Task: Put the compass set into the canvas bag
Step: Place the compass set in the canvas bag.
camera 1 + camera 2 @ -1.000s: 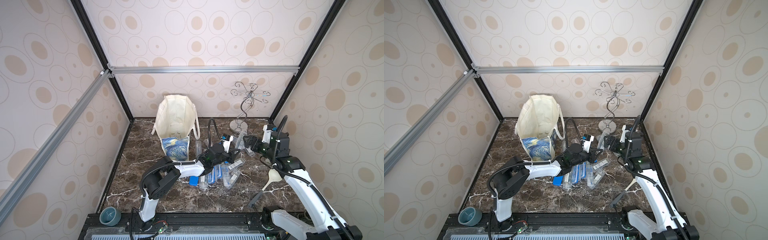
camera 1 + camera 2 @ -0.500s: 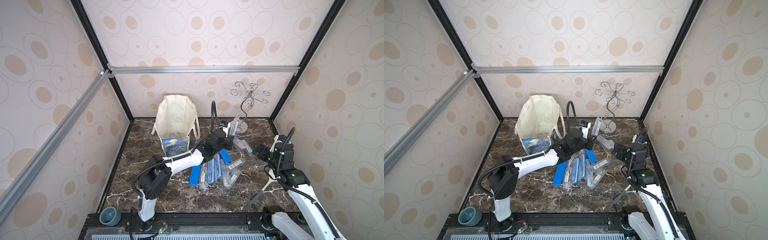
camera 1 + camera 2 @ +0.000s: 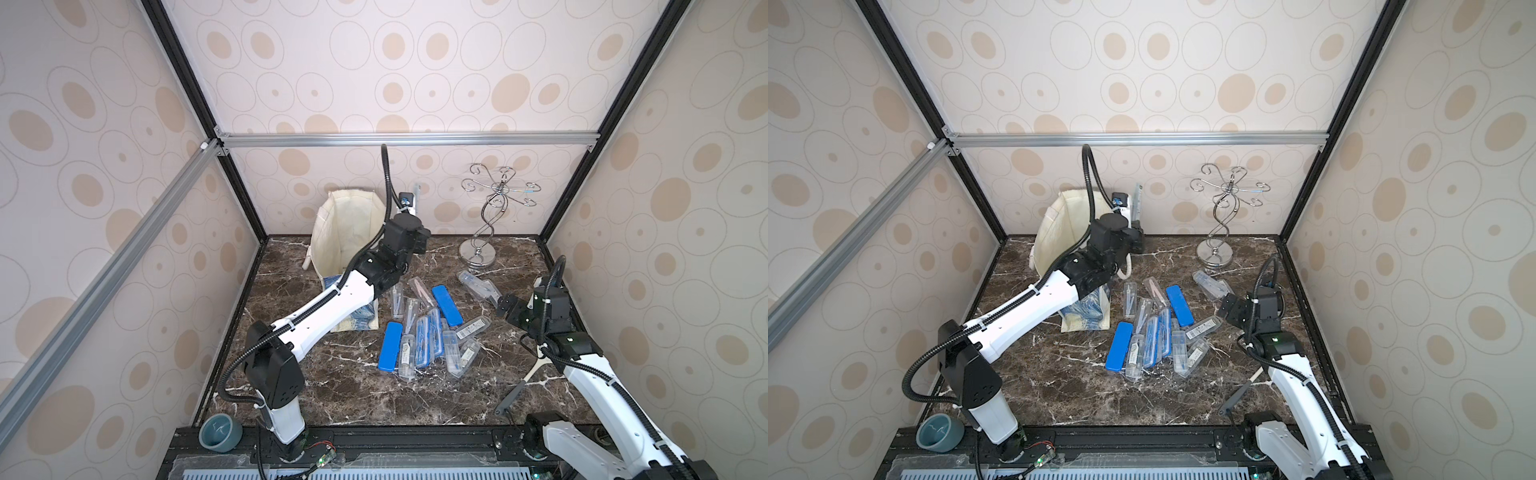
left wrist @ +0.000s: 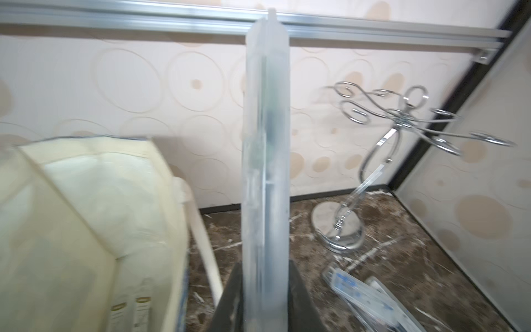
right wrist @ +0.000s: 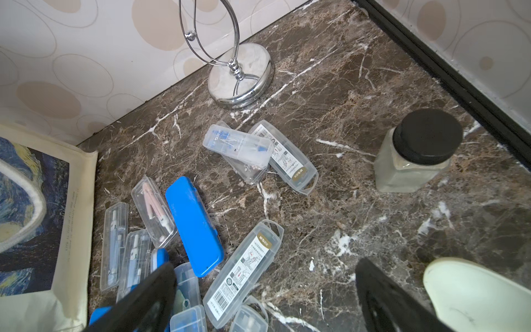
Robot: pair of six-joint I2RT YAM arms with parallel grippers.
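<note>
My left gripper will swing over the bag's opening (image 3: 349, 230) (image 4: 102, 221), tilt downward inside the bag and let go of the case, because the case is still beside the bag's rim.
The canvas bag (image 3: 345, 232) (image 3: 1059, 232) stands open at the back left, its starry-night print (image 5: 26, 207) facing forward. My left gripper (image 3: 409, 208) (image 3: 1128, 214) (image 4: 265, 287) is raised beside the bag's right rim. It is shut on a clear compass set case (image 3: 417, 192) (image 3: 1137, 198) (image 4: 265, 143) that stands upright, and the bag's mouth (image 4: 86, 215) lies just to one side of the case. My right gripper (image 3: 505, 306) (image 3: 1232, 309) (image 5: 264, 276) hangs open and empty low at the right, near the pile of cases.
Several clear and blue compass cases (image 3: 424, 332) (image 5: 195, 224) lie scattered mid-table, with more (image 5: 258, 155) near a chrome hook stand (image 3: 478, 253). A black-lidded jar (image 5: 416, 152) stands by the right wall. A white scoop (image 3: 536, 368) lies front right and a grey bowl (image 3: 220, 432) front left.
My left gripper has carried the clear case away from the right gripper, up and back to the bag's rim. The right arm has pulled back to the right and lowered.
</note>
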